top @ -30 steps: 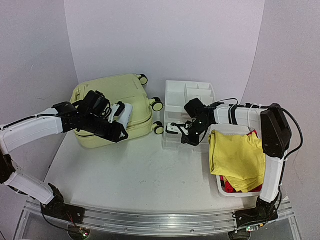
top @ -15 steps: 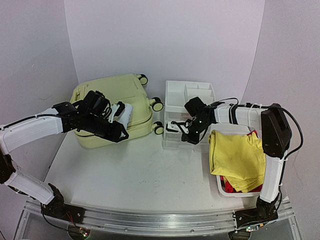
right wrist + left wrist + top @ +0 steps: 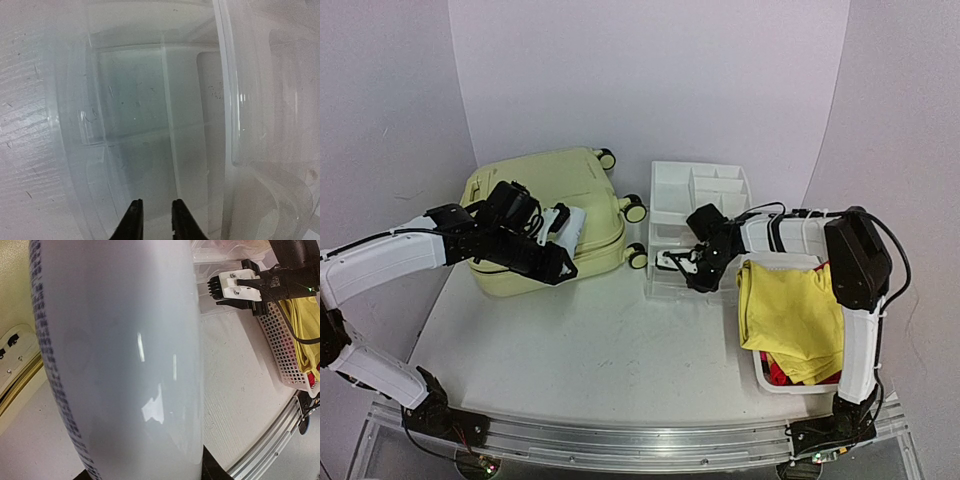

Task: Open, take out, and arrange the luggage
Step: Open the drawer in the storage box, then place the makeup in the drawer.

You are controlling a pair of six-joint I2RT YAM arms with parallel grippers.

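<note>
My left gripper moves to the right in the top view next, then down into the organizer's front section point(image 3: 207, 303) to release the bottle point(image 3: 125, 365), since that section stands empty.
The luggage point(image 3: 535, 190), a pale yellow-green hard-shell case, lies flat at the back left with its lid down and its wheels pointing right. Its shell and zip edge point(image 3: 12, 290) fill the left wrist view's left side. My left gripper point(image 3: 560, 242) hovers over the case's front right part, shut on a glossy white bottle point(image 3: 125, 365) that hides most of that view. My right gripper point(image 3: 668, 260) is at the front left compartment of the clear drawer organizer point(image 3: 225, 100). Its fingers point(image 3: 154, 220) are slightly apart with nothing between them.
The drawer organizer point(image 3: 700, 190) stands right of the case. A white mesh basket point(image 3: 765, 375) at the right holds a yellow cloth point(image 3: 795, 310) over red items. The basket point(image 3: 280, 340) and right gripper point(image 3: 215, 287) show in the left wrist view. The table's metal rail point(image 3: 620, 440) runs along the near edge.
The right gripper's jaws have parted a little and it has dropped slightly toward the organizer's front left corner. The left arm and its bottle have not moved.
</note>
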